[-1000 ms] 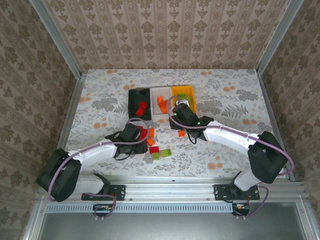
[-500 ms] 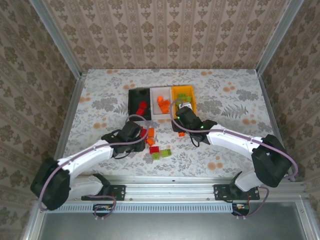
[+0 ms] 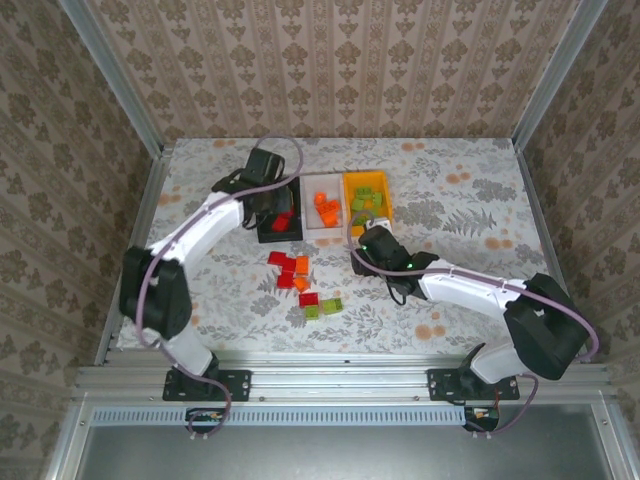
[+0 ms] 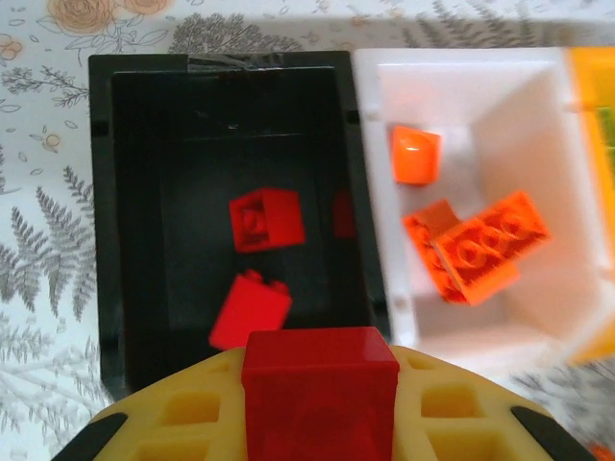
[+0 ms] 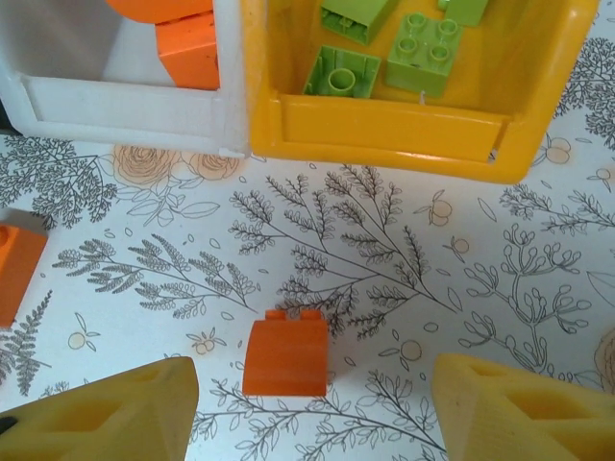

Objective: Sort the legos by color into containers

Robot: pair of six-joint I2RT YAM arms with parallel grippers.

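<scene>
My left gripper comes down over the nearer red lego in the black container next and releases my red lego there, since only red ones lie inside.
My left gripper [image 4: 320, 384] is shut on a red lego [image 4: 320, 360] and hangs over the near end of the black container [image 4: 101, 192], where two red legos [image 4: 267, 218] lie. In the top view the left gripper [image 3: 272, 200] is over that black container [image 3: 262, 232]. The white container [image 4: 461, 72] beside it holds orange legos [image 4: 480, 245]. My right gripper [image 5: 312, 413] is open over the table, its fingers on either side of an orange lego [image 5: 285, 357] without touching it. Just beyond stands the orange-yellow container [image 5: 384, 130] with green legos [image 5: 423, 53].
Loose red [image 3: 285, 265], orange [image 3: 301, 265] and green [image 3: 330, 307] legos lie on the floral table between the arms. Another orange lego [image 5: 14, 269] sits left of the right gripper. The three containers stand side by side at the table's middle back.
My left gripper shut on a red lego at the loose pile and carried it away from me to above the black container. The right gripper shifted slightly and stayed open over the orange lego.
</scene>
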